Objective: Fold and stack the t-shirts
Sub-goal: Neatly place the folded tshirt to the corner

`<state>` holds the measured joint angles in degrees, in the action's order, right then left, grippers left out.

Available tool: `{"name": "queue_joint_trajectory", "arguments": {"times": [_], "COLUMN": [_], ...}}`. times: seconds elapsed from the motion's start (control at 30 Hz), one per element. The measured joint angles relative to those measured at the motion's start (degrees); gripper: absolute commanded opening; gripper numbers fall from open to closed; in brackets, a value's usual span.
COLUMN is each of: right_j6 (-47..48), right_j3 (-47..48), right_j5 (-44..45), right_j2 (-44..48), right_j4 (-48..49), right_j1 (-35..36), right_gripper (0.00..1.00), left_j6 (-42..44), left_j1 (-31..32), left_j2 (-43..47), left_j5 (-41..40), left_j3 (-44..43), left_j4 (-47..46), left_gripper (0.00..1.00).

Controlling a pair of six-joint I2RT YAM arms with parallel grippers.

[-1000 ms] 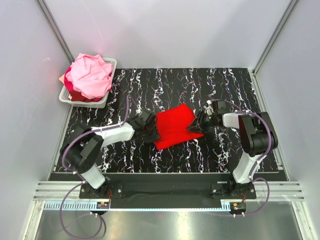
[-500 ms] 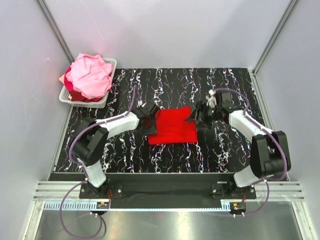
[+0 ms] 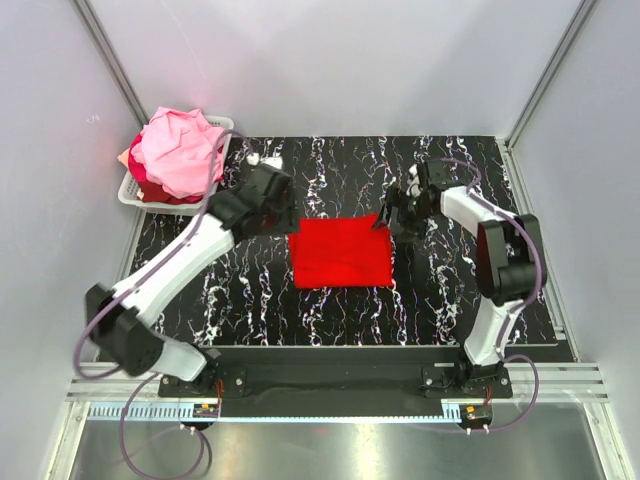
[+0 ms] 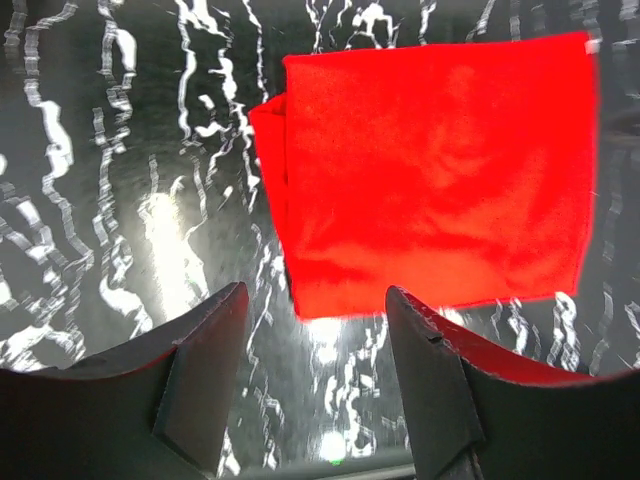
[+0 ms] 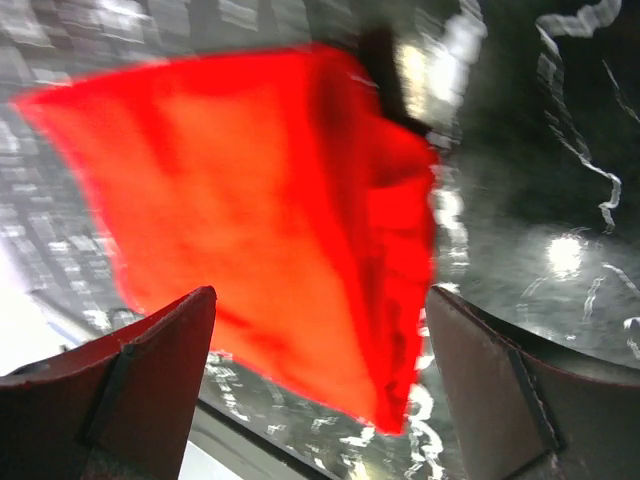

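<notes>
My right gripper moves down onto the red t-shirt's layered side edge by the t-shirt's far corner (image 3: pixel 388 232) (image 5: pixel 388 208) next, since that edge shows between its open fingers.
A bright red t-shirt (image 3: pixel 340 252) lies folded in a flat rectangle at the middle of the black marbled table (image 3: pixel 450 290). My left gripper (image 3: pixel 274 212) hovers off its far left corner, open and empty. In the left wrist view the red t-shirt (image 4: pixel 430 170) lies ahead of my left gripper (image 4: pixel 315 370), apart from both fingers. My right gripper (image 3: pixel 393 216) hangs open at the shirt's far right corner. In the right wrist view the red t-shirt (image 5: pixel 260 220) lies below my wide-open right gripper (image 5: pixel 320 385), its corner untouched. Pink and peach t-shirts (image 3: pixel 180 150) are heaped in the basket.
The white slotted basket (image 3: pixel 168 203) stands at the table's far left corner, close to my left arm's gripper. Grey walls enclose the table on three sides. A metal rail (image 3: pixel 330 380) runs along the near edge.
Both grippers have opened and let go of the red t-shirt, which now lies flat and squared. The left gripper has drawn back toward the far left; the right has shifted toward the far side.
</notes>
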<state>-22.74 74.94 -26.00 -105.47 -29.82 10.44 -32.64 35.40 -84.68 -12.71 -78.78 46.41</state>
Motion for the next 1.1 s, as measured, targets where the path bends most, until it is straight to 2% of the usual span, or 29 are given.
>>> {"name": "queue_joint_trajectory", "arguments": {"times": [0.2,0.3,0.43,0.53,0.57,0.63,0.73,0.83,1.1], "right_j6": [1.7,2.0,2.0,2.2,2.1,2.1,1.7,2.2,6.2], "right_j3": [0.0,0.6,3.0,4.5,4.7,5.2,7.6,12.4,37.9], "right_j5": [2.2,2.0,-0.2,-2.1,-3.3,-4.1,-5.0,-1.5,25.6], "right_j2": [-6.1,-7.1,-9.6,-11.8,-12.8,-14.5,-16.4,-18.2,-28.6], "right_j4": [-3.3,-3.5,-3.8,-3.7,-3.6,-3.5,-5.8,-10.1,-20.6], "right_j1": [0.0,0.0,0.0,-0.1,-0.1,-0.2,-0.3,-0.3,-1.6], "right_gripper": [0.91,0.85,0.72,0.4,0.18,0.03,0.0,0.0,0.0], "left_j6": [-0.1,-0.5,-1.7,-2.8,-3.1,-3.8,-4.6,-4.6,-3.8], "left_j1": [0.0,0.0,0.0,0.0,0.0,0.0,0.0,0.0,0.0], "left_j2": [16.6,24.0,32.0,37.8,39.7,43.6,47.5,48.5,48.4], "left_j5": [-0.9,-1.7,-3.0,-4.8,-5.6,-7.5,-8.4,-8.7,-9.0], "left_j3": [6.3,9.8,14.2,17.5,18.8,21.9,25.4,26.2,26.8], "left_j4": [4.7,7.8,12.0,14.4,14.8,14.9,14.8,14.7,12.1], "left_gripper": [0.65,0.65,0.68,0.73,0.74,0.76,0.76,0.77,0.79]}}
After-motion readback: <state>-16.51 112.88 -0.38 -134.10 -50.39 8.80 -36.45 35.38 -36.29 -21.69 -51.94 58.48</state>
